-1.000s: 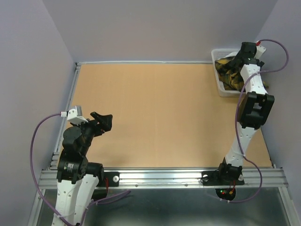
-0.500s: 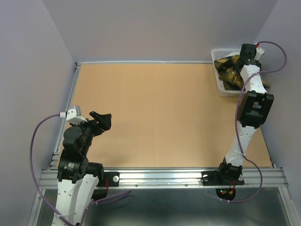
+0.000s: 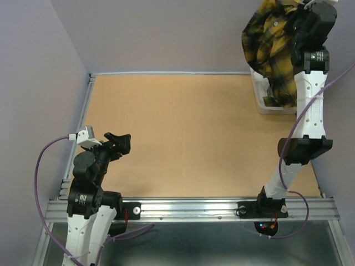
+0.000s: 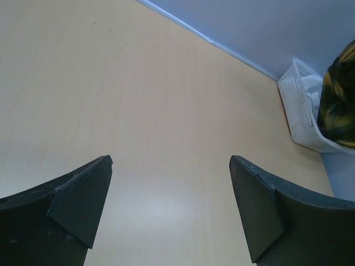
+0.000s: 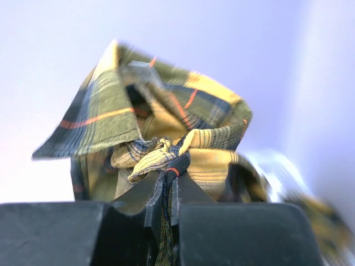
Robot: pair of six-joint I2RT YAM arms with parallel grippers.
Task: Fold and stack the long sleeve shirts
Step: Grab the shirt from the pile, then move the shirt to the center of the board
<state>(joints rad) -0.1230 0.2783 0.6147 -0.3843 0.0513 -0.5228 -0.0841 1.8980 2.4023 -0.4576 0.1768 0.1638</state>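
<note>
I will carry the shirt (image 3: 270, 50) left in the top view with my right gripper next, then down to release it on the table's bare wood middle.
A yellow and dark plaid long sleeve shirt (image 3: 270, 50) hangs bunched in the air at the far right, high over the white basket (image 3: 258, 100). Its lower end still reaches down into the basket. My right gripper (image 3: 301, 18) is shut on it from above. In the right wrist view, a fold of the shirt (image 5: 166, 127) is pinched between the closed fingers of the right gripper (image 5: 168, 178). My left gripper (image 3: 123, 142) hovers open over the near left of the table and holds nothing. The left wrist view shows the left gripper (image 4: 170, 185) above bare wood.
The wooden table (image 3: 188, 133) is bordered by a metal rail on the left and near edges and by lilac walls. In the left wrist view, the basket (image 4: 299, 108) stands in the far right corner with the shirt (image 4: 339, 105) over it.
My right gripper shut on the shirt in the basket and rose steeply, pulling the cloth up out of it. The left arm barely shifted.
</note>
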